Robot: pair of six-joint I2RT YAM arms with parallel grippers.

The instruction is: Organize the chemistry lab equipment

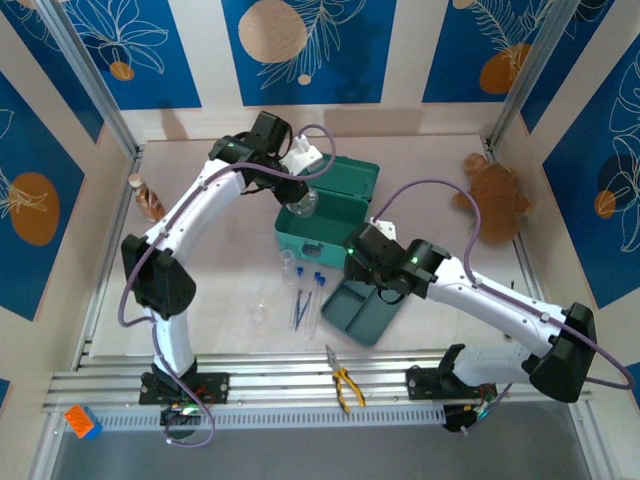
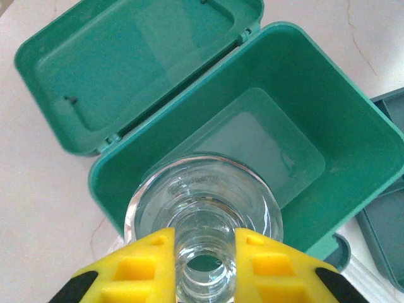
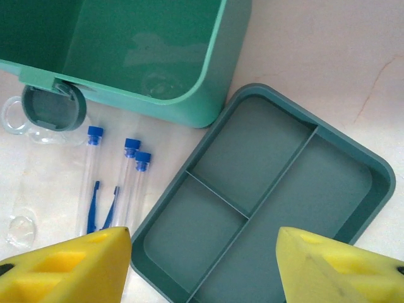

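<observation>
The bottom of the open green box shows empty from above, so I should lower my left gripper with the flask [image 1: 305, 206] into that box next.
A clear glass flask [image 2: 203, 202] hangs over the near-left corner of the open green box [image 2: 353, 145]. My left gripper [image 2: 203, 268] is shut on its neck, one yellow pad on each side. From above, that gripper [image 1: 298, 192] and the flask [image 1: 305, 206] sit at the box's left end [image 1: 330, 240]. Three blue-capped test tubes [image 3: 129, 180] lie side by side on the table, beside blue tweezers [image 3: 95, 211]. More clear glassware [image 3: 19, 230] rests further left. My right gripper [image 3: 202, 265] is open above the grey divided tray [image 3: 284, 189], holding nothing.
The box lid [image 2: 126, 63] lies flat, hinged back. Yellow-handled pliers [image 1: 343, 385] lie near the front rail. A brown plush toy [image 1: 495, 195] sits at the far right, and a small brown bottle [image 1: 150, 197] stands at the far left. The tray [image 1: 362, 310] touches the box's front.
</observation>
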